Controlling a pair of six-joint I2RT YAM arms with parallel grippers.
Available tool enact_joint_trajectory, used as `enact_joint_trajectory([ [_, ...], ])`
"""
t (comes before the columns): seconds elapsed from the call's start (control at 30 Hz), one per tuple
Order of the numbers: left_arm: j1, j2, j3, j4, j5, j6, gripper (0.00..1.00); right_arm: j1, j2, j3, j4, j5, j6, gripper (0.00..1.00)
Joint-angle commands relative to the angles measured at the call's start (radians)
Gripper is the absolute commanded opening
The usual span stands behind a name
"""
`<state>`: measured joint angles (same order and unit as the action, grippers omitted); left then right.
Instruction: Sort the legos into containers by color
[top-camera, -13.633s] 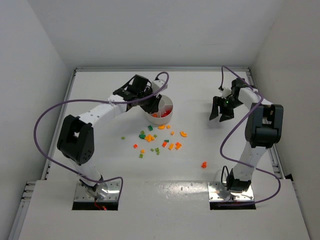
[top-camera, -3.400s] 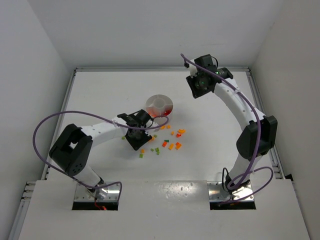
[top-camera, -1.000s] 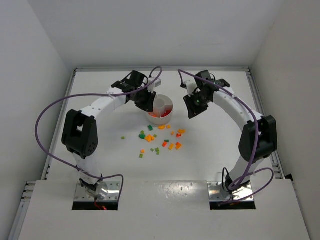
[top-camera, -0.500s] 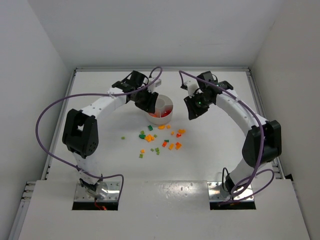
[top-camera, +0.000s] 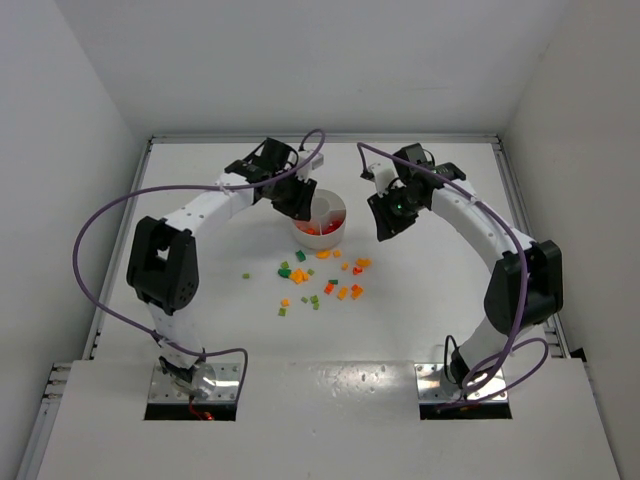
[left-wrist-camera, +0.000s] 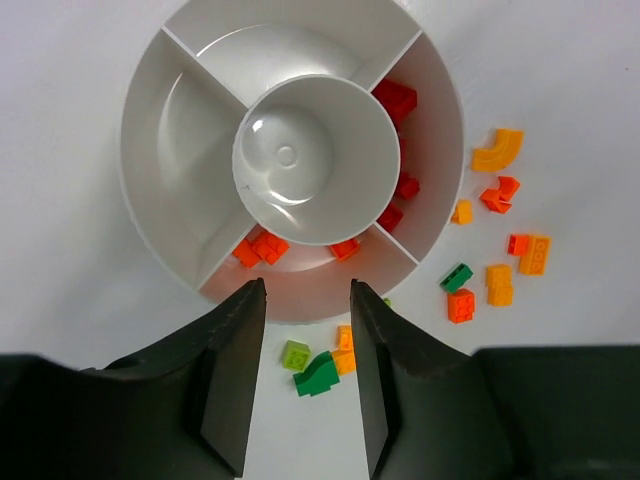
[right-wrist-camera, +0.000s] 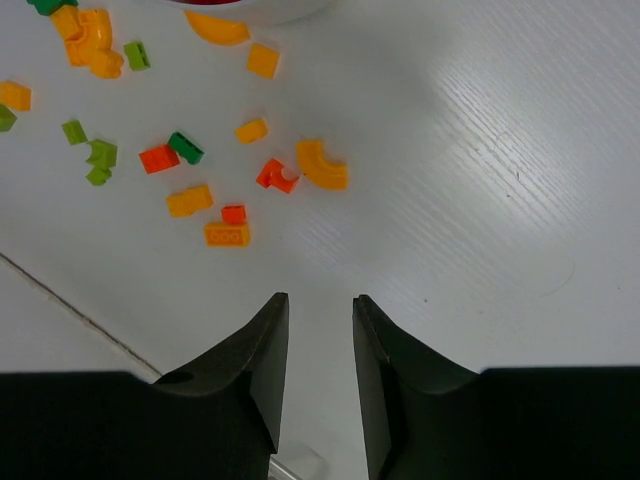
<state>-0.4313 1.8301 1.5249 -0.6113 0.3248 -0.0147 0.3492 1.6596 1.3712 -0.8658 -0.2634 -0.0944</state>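
Note:
My right gripper is due to move below and left in the top view next, turning and going down, because the red lego touching the dark green one lies crosswise there.
The round white dish (left-wrist-camera: 190, 130) has a central cup (left-wrist-camera: 300, 155) that holds nothing. Red legos (left-wrist-camera: 397, 98) lie in its right wedge and orange-red ones (left-wrist-camera: 262, 247) in its near wedge. My left gripper (left-wrist-camera: 308, 290) hangs open over that near wedge's rim, with nothing between its fingers. From above, the left gripper (top-camera: 297, 200) is at the dish's (top-camera: 335, 232) left side. Loose legos (top-camera: 297, 275) in green, orange and red are scattered in front of the dish. My right gripper (right-wrist-camera: 318, 300) is open above bare table, right of the dish, with loose legos (right-wrist-camera: 322, 165) ahead of it.
White walls close in the table on the left, back (top-camera: 320, 137) and right. Purple cables (top-camera: 100, 230) loop off both arms. A green curved brick (left-wrist-camera: 317, 373) and a light green one (left-wrist-camera: 294, 354) lie just outside the dish under the left jaws.
The left gripper stays over the dish's left side. The right arm's elbow has swung slightly right, and its gripper has stayed nearly in place.

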Motion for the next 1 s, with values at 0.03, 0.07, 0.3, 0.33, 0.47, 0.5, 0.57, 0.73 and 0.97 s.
enact_joint_trajectory([
  [0.03,-0.003,-0.024,0.028,0.031,0.002,-0.011,0.45,0.016,-0.055,0.008,0.010,-0.046,-0.056,0.33],
  [0.07,0.015,-0.058,0.018,0.045,0.002,-0.024,0.45,0.016,-0.064,-0.003,0.010,-0.072,-0.073,0.31],
  [0.3,0.210,-0.138,-0.003,-0.005,0.127,-0.073,0.72,0.199,-0.074,-0.034,-0.059,-0.152,-0.321,0.33],
  [0.33,0.277,-0.129,0.007,-0.055,0.228,-0.062,0.92,0.273,-0.042,-0.034,-0.084,-0.163,-0.476,0.37],
  [0.47,0.353,-0.144,-0.014,-0.065,0.322,-0.053,0.99,0.356,0.008,-0.044,-0.063,-0.154,-0.632,0.41],
  [0.5,0.364,-0.158,-0.025,-0.065,0.323,-0.042,0.99,0.387,0.032,-0.053,-0.053,-0.143,-0.666,0.41],
  [0.57,0.379,-0.158,-0.025,-0.077,0.333,-0.030,0.99,0.413,0.055,-0.054,-0.032,-0.131,-0.766,0.41],
  [0.73,0.427,-0.180,-0.063,-0.107,0.333,-0.010,1.00,0.459,0.103,-0.075,0.030,-0.119,-0.910,0.33],
  [0.97,0.447,-0.200,-0.112,-0.107,0.352,-0.001,1.00,0.490,0.178,-0.075,0.054,-0.077,-1.005,0.41],
])
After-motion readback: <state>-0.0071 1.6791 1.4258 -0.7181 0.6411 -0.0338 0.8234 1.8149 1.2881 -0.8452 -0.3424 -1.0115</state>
